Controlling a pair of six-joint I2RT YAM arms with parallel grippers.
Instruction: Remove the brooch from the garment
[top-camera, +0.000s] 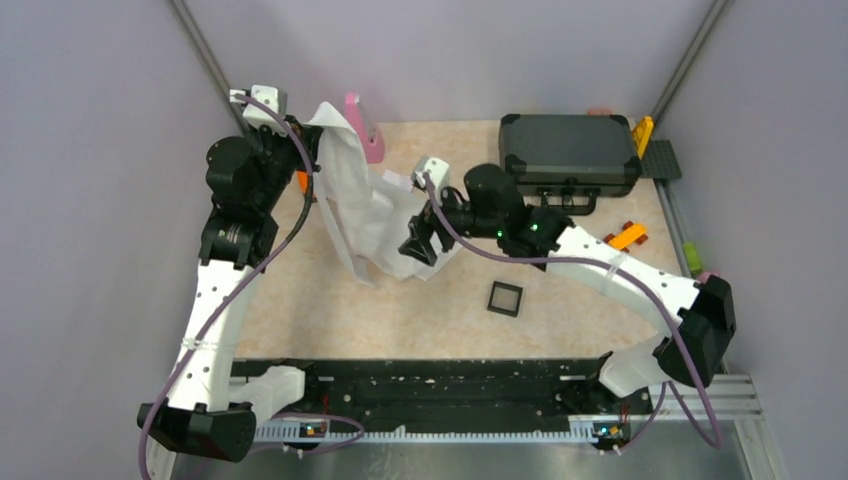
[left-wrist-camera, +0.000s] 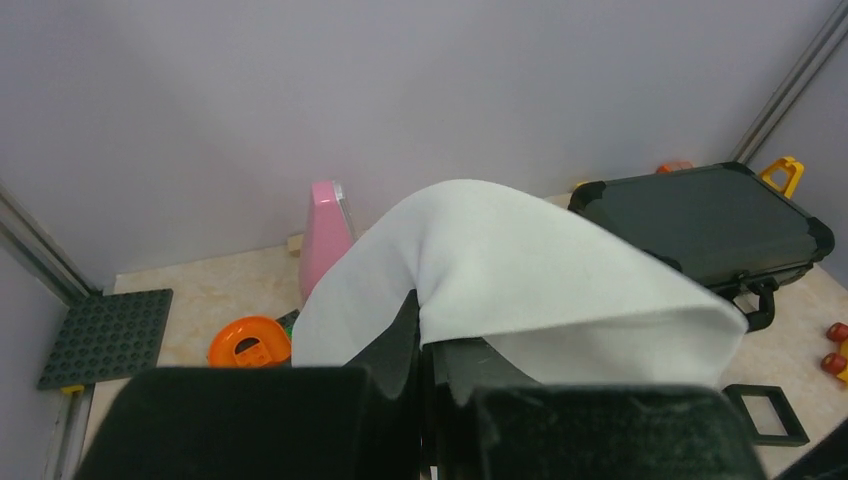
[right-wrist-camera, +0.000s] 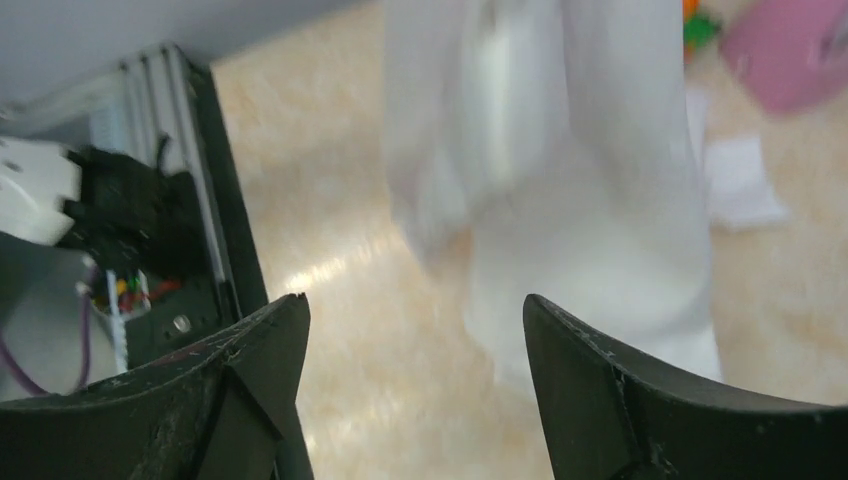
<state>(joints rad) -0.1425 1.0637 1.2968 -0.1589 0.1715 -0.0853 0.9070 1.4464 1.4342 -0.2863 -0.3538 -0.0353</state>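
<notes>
The right gripper lowers its open fingers to the left in the top view around the garment's lower fold (top-camera: 367, 258) (right-wrist-camera: 495, 300) next, since the fold hangs there, below it.
The white garment (top-camera: 358, 200) hangs from my left gripper (top-camera: 312, 135), which is raised at the back left and shut on a fold of it. In the left wrist view the cloth (left-wrist-camera: 520, 270) drapes over the shut left gripper (left-wrist-camera: 428, 310). My right gripper (top-camera: 418, 240) is open beside the lower part of the hanging cloth. In the right wrist view the right gripper (right-wrist-camera: 415, 310) has wide-apart fingers with nothing between them, and the blurred cloth (right-wrist-camera: 590, 200) hangs just ahead. The brooch does not show in any view.
A small black square tray (top-camera: 504, 298) lies on the table right of centre. A black case (top-camera: 570, 152) stands at the back right, with an orange toy car (top-camera: 627, 236) near it. A pink object (top-camera: 364, 128) stands behind the garment. An orange round toy (left-wrist-camera: 250, 342) lies at the left.
</notes>
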